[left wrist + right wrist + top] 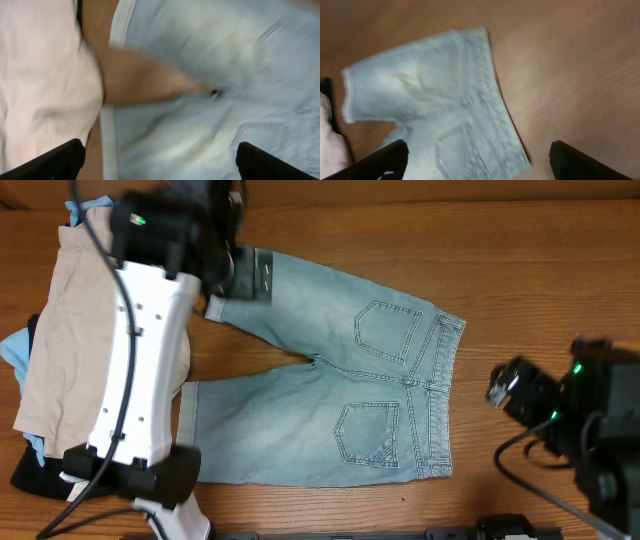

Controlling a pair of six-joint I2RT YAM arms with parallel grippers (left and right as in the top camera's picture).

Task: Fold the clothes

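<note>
The left gripper is open high above the shorts, so next it needs to move back and down, turning on the way, onto the near corner of the near leg's cuff (204,475).
The light-blue denim shorts (340,395) lie flat on the wooden table, back pockets up, waistband to the right and both rolled cuffs to the left. My left gripper (245,275) is open over the far leg near its cuff; its wrist view shows the shorts (200,100) between spread fingers, blurred. My right gripper (505,385) is open, just right of the waistband and apart from it. The right wrist view shows the shorts (445,110) with a pocket and the waistband between my fingers.
Beige khaki shorts (70,330) lie at the left, over a black garment (35,470) and a blue cloth (15,350). The left arm's white body (145,370) covers part of the near leg's cuff. Bare wooden table (520,270) lies to the right.
</note>
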